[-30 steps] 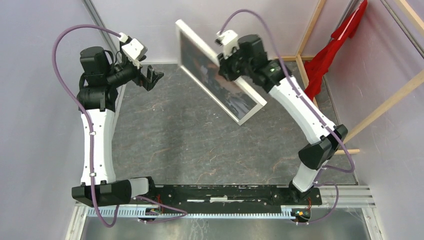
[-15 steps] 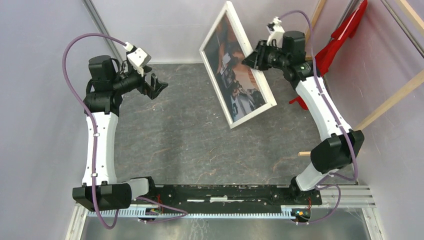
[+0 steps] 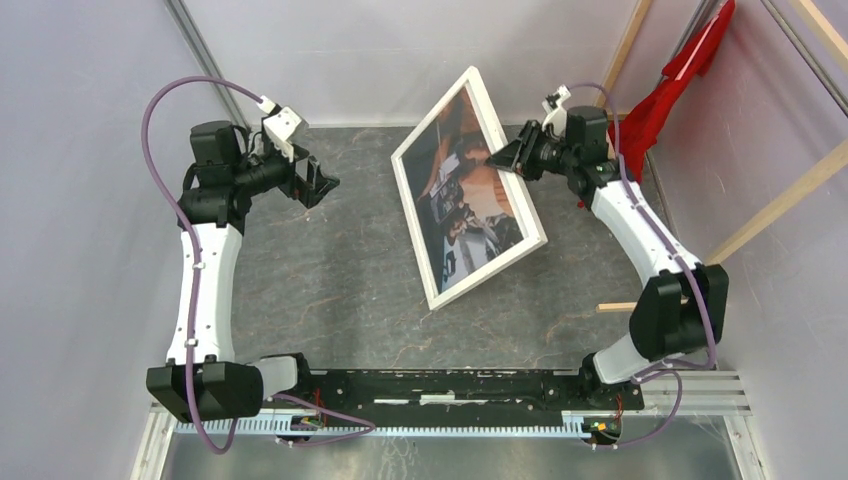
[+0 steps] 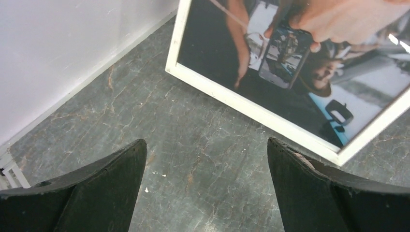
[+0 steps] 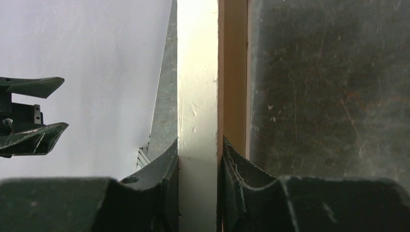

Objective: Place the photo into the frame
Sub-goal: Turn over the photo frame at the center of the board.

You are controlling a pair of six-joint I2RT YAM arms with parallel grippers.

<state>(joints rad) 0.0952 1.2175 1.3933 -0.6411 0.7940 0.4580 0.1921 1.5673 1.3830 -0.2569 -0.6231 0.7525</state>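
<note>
The photo (image 3: 470,195) is inside, so next I will move the frame's raised edge in my right gripper down and back, until it is flat on the dark table.
The white frame (image 3: 415,230) stands tilted, picture side facing up and left, its lower edge near or on the dark table. The photo (image 3: 470,195) sits inside it, dark with skin-brown, teal and white patches. My right gripper (image 3: 503,155) is shut on the frame's upper right edge; in the right wrist view the fingers clamp the white and wood edge (image 5: 198,121). My left gripper (image 3: 322,183) is open and empty, to the left of the frame. The left wrist view shows the frame's corner (image 4: 175,63) and the photo (image 4: 290,58) ahead.
A red cloth (image 3: 668,100) hangs at the back right beside bare wooden beams (image 3: 770,205). The dark stone-patterned table (image 3: 330,290) is walled in by pale panels (image 3: 80,180) at left and back.
My right arm has lowered and tipped the frame down toward the table, picture side more upward. My left gripper has moved slightly down and right, still open.
</note>
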